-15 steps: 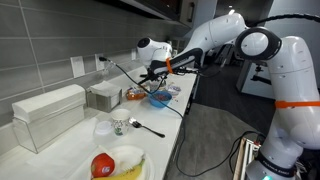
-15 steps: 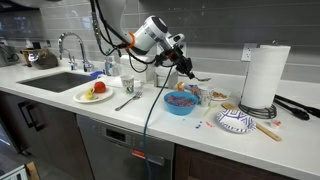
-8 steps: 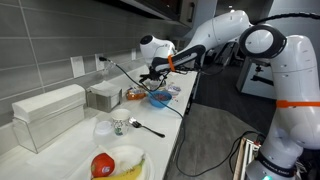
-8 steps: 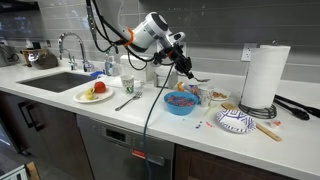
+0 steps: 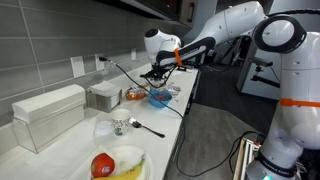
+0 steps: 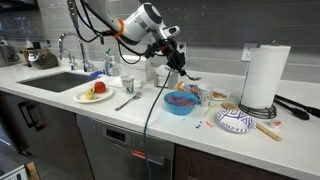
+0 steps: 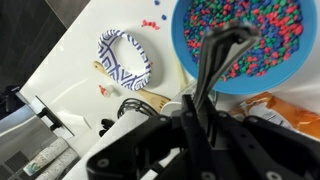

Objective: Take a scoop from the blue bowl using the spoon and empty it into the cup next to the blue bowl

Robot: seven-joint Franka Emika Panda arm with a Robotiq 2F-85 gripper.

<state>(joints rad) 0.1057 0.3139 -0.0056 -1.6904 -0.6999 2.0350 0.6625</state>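
Note:
I will tilt my gripper downward next and lower the silver spoon (image 7: 215, 60) into the blue bowl's beads to release it there, because the spoon is still hanging above them.
The blue bowl (image 6: 180, 102) (image 5: 160, 99), full of coloured beads, sits on the white counter; it fills the top right of the wrist view (image 7: 250, 40). My gripper (image 6: 172, 52) (image 5: 160, 70) (image 7: 198, 103) hangs high above the bowl, shut on a silver spoon (image 7: 215, 60). The spoon's tip (image 6: 189, 77) points out sideways, nearly level, high above the bowl. The pale cup (image 6: 206, 91) (image 5: 173, 91) stands right behind the blue bowl. I cannot tell whether the spoon carries beads.
An orange chip bag (image 5: 133, 94) is beside the blue bowl. A blue-and-white patterned bowl (image 6: 236, 121) (image 7: 125, 60) lies with a wooden spoon (image 7: 150, 95). A paper towel roll (image 6: 265, 75), a fruit plate (image 6: 95, 93), a paper cup (image 5: 118, 126) and a sink (image 6: 55, 80) share the counter.
The arm has lifted and swung a little, and the wrist has turned. The spoon stays gripped over the blue bowl, slightly higher.

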